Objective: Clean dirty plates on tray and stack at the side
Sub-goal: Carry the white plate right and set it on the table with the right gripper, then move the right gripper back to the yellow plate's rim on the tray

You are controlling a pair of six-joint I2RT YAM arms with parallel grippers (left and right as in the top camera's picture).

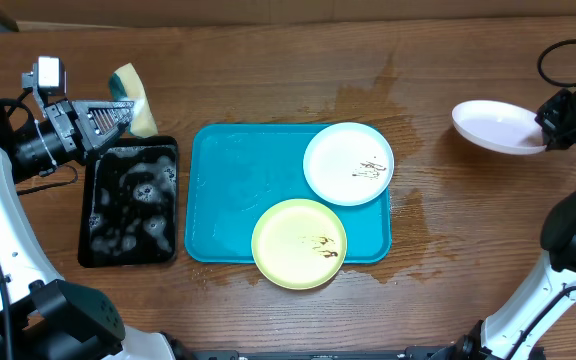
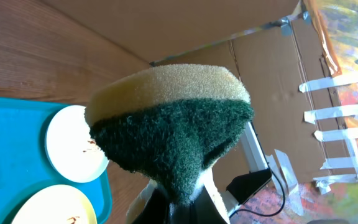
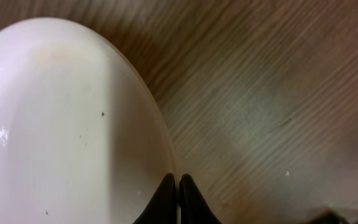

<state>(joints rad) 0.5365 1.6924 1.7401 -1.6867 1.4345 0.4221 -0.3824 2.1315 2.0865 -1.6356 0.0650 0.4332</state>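
My right gripper lowers the second white plate back and slightly toward the turquoise tray next, then releases the plate's rim.
The turquoise tray (image 1: 228, 190) holds a white plate (image 1: 348, 163) with brown smears at its back right and a yellow-green plate (image 1: 299, 243) with smears at its front. Both also show in the left wrist view, white plate (image 2: 73, 146) and yellow-green plate (image 2: 55, 208). My right gripper (image 1: 551, 128) is shut on the rim of a second white plate (image 1: 498, 126), held tilted above the table at the far right; it fills the left half of the right wrist view (image 3: 67, 124). My left gripper (image 1: 118, 108) is shut on a yellow-and-green sponge (image 2: 173, 124) at the back left.
A black tray (image 1: 130, 203) with soapy water lies left of the turquoise tray, under my left gripper. A wet patch (image 1: 378, 100) darkens the wood behind the turquoise tray. Cardboard walls (image 2: 229, 37) stand behind the table.
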